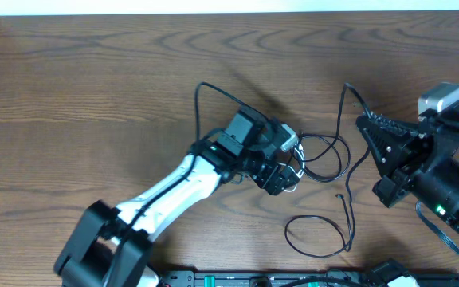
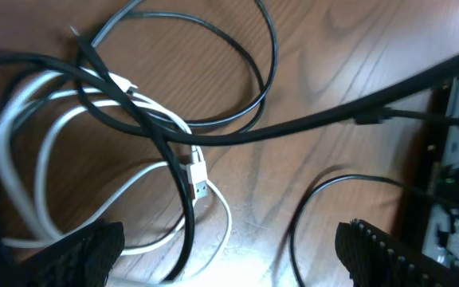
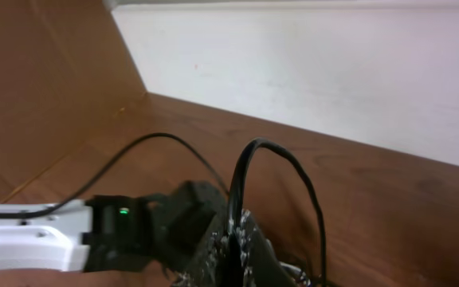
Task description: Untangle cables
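Observation:
Next, my left gripper comes down toward the left in its wrist view, onto the black cable between its fingers, since that cable crosses over the white cable.
The cables lie tangled at mid-table. In the left wrist view a white cable point(image 2: 48, 131) coils at the left, and its plug point(image 2: 198, 174) lies under crossing black cables point(image 2: 271, 64). My left gripper point(image 1: 288, 165) hovers over the tangle, open and empty point(image 2: 229, 243), with white and black strands between its fingers. My right gripper point(image 1: 363, 119) is shut on a black cable point(image 3: 281, 155) that arches up out of its jaws point(image 3: 236, 233). Overhead, that cable point(image 1: 343, 96) rises behind the gripper. Another black loop point(image 1: 317, 236) lies nearer the front.
The wooden table point(image 1: 94, 88) stretches left and back. A white wall point(image 3: 333, 72) stands behind it and a brown panel point(image 3: 46, 72) is at the left. The left arm point(image 1: 174, 187) crosses the front left, and a black rail point(image 1: 237, 279) runs along the front edge.

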Robot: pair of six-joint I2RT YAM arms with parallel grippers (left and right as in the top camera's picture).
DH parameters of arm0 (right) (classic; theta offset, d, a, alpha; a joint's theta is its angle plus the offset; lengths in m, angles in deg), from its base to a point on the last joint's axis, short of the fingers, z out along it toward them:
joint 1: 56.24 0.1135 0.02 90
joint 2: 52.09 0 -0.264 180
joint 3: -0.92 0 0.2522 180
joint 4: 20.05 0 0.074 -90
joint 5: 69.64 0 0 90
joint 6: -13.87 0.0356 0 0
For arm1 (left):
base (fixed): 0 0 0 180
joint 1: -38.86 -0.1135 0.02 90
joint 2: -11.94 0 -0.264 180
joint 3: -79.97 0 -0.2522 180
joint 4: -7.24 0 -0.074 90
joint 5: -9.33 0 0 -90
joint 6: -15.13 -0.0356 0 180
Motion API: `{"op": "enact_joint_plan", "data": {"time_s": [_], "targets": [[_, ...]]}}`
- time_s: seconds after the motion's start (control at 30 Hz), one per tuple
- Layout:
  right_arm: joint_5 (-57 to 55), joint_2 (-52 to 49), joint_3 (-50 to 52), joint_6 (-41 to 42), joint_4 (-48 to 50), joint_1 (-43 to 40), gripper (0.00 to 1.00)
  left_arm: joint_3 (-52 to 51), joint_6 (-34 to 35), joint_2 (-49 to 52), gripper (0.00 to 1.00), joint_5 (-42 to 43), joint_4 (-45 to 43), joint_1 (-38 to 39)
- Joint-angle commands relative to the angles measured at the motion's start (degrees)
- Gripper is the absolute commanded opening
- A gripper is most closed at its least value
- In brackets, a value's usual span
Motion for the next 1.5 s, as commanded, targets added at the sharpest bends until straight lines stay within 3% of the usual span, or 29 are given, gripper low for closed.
{"op": "enact_joint_plan", "data": {"time_s": [0.0, 0.23, 0.3, 0.47, 0.5, 0.8, 1.07, 1.27, 1.47], "targets": [[1.95, 0.28, -0.9, -0.59, -0.55, -0.24, 0.01, 0.59, -0.83, 3.06, 0.91, -3.06, -1.11, 1.11], [1.95, 0.28, -0.9, -0.59, -2.03, -0.24, 0.01, 0.59, -0.79, 8.07, 0.9, -3.04, -2.03, 1.36], [1.95, 0.28, -0.9, -0.59, -2.32, -0.24, 0.01, 0.59, -0.79, 8.9, 0.82, -3.04, -2.34, 1.36], [1.9, 0.26, -0.9, -0.61, -3.13, -0.24, 0.01, 0.61, -0.31, 9.16, 0.11, -3.02, -3.21, 1.36], [1.88, 0.26, -0.9, -0.61, -3.19, -0.24, 0.01, 0.61, 0.24, 9.09, 0.08, -3.02, -3.39, 1.31], [-4.24, 0.26, -0.9, -0.63, -3.72, -0.24, 0.01, 0.61, 4.61, 0.87, 0.07, -2.99, -0.24, -0.68], [-17.9, 0.26, -0.9, -0.57, -4.57, -0.24, 0.01, 0.63, 4.59, -28.74, 0.07, -4.46, 10.12, -13.33], [-28.37, 0.26, -0.9, 0.46, -6.62, -0.24, 0.01, 0.63, 4.61, -50.73, 0.07, -13.07, 14.56, -26.16], [-42.99, 0.26, -0.87, 5.73, -10.23, -0.26, 0.01, 0.61, 4.59, -66.51, 0.08, -22.88, 20.48, -35.6]]}}
